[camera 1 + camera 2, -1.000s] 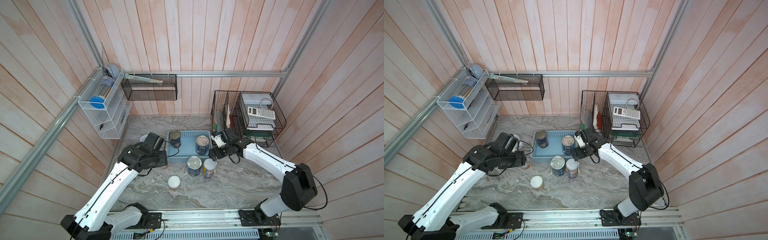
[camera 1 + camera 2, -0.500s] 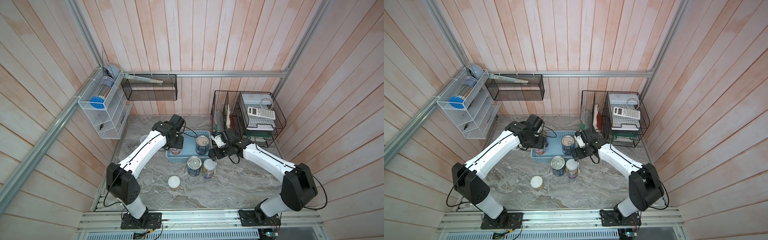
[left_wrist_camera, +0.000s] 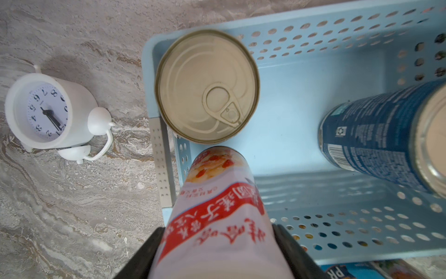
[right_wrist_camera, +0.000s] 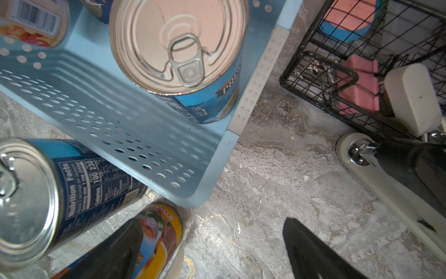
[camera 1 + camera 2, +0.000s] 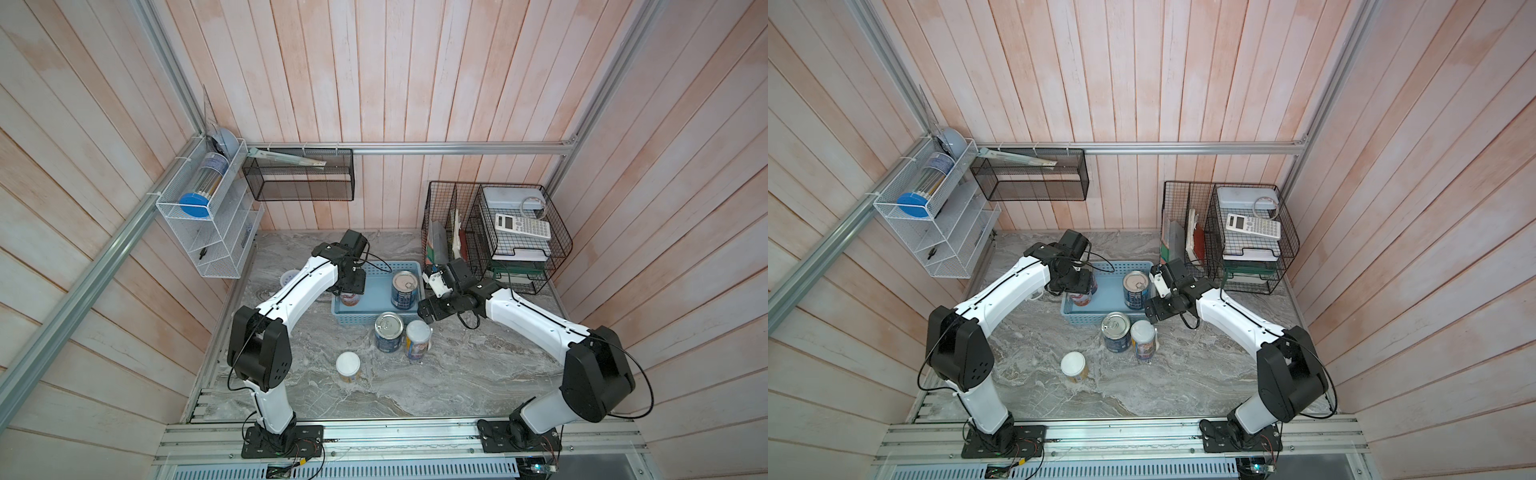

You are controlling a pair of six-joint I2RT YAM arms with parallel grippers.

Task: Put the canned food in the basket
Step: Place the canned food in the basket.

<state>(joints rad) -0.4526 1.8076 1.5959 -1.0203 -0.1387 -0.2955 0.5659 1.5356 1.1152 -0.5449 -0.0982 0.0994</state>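
The pull-tab can fills the basket's far corner, so I will lower my left gripper into the near corner at the basket's (image 5: 341,309) clock end and let go of the red and white can there.
The light blue basket (image 5: 360,320) (image 5: 1096,318) sits mid-table. My left gripper (image 5: 350,286) (image 3: 217,238) is shut on a can with a red and white label (image 3: 218,207) and holds it upright over the basket's left end. Just behind it in the basket (image 3: 337,217) stands a pull-tab can (image 3: 207,87), and a dark blue can (image 3: 376,135) (image 5: 404,289) stands at the right end. My right gripper (image 5: 424,311) (image 4: 212,223) is open over bare table off the basket's right front corner (image 4: 207,169). On the table in front stand a blue can (image 5: 389,331) and two white-lidded cans (image 5: 417,338) (image 5: 348,366).
A small white clock (image 5: 289,276) (image 3: 48,113) lies left of the basket. Black wire racks (image 5: 498,237) with a calculator (image 5: 523,226) stand at the back right, close behind my right wrist. A white wire shelf (image 5: 208,216) and a black mesh rack (image 5: 299,183) hang on the walls.
My left arm has swung from the table's left side to above the basket's left end, carrying the red and white can. The right arm has stayed still.
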